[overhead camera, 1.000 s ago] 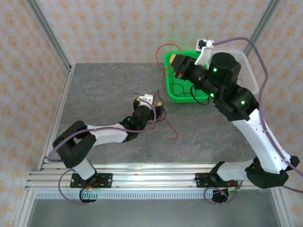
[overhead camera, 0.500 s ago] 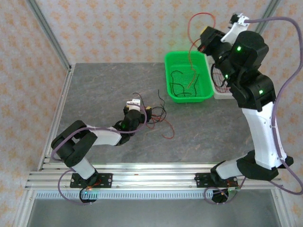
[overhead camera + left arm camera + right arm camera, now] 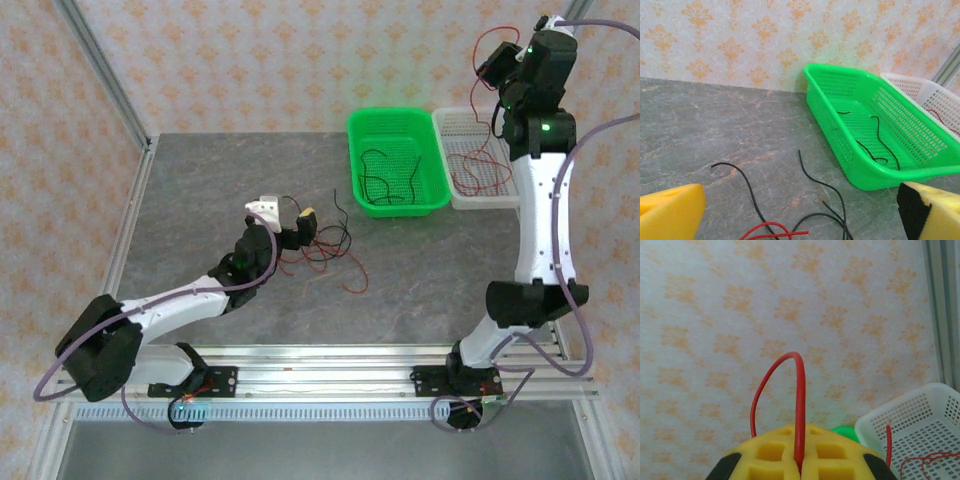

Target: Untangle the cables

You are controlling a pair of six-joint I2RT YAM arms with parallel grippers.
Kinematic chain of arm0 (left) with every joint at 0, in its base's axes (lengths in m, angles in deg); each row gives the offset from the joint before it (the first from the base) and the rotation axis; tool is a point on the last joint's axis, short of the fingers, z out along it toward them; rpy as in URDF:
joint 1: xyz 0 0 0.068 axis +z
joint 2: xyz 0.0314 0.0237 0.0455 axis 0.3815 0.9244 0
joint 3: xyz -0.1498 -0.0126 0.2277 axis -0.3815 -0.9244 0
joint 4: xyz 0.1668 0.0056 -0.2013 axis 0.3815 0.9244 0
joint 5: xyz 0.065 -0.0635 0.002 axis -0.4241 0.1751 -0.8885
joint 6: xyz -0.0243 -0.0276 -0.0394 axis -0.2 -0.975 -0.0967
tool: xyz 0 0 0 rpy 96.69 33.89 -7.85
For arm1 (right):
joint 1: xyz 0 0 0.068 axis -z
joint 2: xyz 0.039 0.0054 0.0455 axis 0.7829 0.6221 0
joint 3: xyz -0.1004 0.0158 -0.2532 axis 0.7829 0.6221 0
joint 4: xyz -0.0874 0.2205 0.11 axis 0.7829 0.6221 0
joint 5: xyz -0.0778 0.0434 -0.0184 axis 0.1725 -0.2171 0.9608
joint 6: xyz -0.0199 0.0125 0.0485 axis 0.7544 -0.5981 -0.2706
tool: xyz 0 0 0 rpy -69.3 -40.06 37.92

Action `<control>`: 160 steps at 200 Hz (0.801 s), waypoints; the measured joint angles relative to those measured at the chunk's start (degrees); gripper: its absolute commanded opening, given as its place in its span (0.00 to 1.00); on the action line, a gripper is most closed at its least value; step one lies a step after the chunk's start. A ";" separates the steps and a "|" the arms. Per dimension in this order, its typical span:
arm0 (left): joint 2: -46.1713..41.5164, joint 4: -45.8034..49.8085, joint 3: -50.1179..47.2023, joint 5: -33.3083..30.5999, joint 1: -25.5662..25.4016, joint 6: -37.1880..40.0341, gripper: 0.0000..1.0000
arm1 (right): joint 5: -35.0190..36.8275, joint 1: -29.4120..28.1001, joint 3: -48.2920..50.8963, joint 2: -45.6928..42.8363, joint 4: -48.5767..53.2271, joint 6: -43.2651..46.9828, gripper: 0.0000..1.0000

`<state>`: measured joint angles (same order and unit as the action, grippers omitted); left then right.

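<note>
I should next lower my right gripper into the white basket and let go of the red cable (image 3: 800,390) over the basket's bottom, because only pieces of red cable show lying there.
A tangle of thin red and black cables (image 3: 322,250) lies on the grey table, just right of my left gripper (image 3: 287,224). That gripper is open with nothing between its yellow fingers (image 3: 671,210), and black strands (image 3: 826,189) and a red strand (image 3: 771,229) lie ahead of it. My right gripper (image 3: 494,72) is raised high above the white basket (image 3: 503,196), shut on a red cable (image 3: 800,390) that loops above the fingers (image 3: 775,460). The cable's lower end hangs into the white basket. More black cables (image 3: 378,180) lie in the green basket (image 3: 358,128).
The green basket (image 3: 840,130) and the white basket (image 3: 920,90) stand side by side at the back right of the table (image 3: 200,190). Patterned walls close the back and sides. A metal rail (image 3: 320,380) runs along the near edge.
My right arm has swung to the right, carrying the red cable from above the green basket to over the white basket. The left gripper has shifted slightly left and opened wider.
</note>
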<state>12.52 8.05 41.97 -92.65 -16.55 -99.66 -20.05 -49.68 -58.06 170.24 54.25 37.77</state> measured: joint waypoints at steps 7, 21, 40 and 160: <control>-0.96 1.07 0.00 0.31 0.00 -0.20 0.99 | -0.17 0.66 0.00 1.31 -0.39 0.39 0.00; -2.99 3.06 0.00 0.92 0.00 -0.72 0.99 | -0.09 1.62 0.09 3.69 -1.27 1.20 0.00; -6.23 5.66 0.00 1.64 0.00 -1.49 0.99 | 0.37 2.54 1.27 6.69 -2.97 2.69 0.00; -22.49 23.23 0.52 2.80 0.00 -7.32 0.96 | 8.87 5.70 13.84 20.65 -8.24 4.96 0.00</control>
<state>-9.97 31.28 42.49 -89.85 -16.55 -106.98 -11.17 -43.98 -44.23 190.90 46.01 42.73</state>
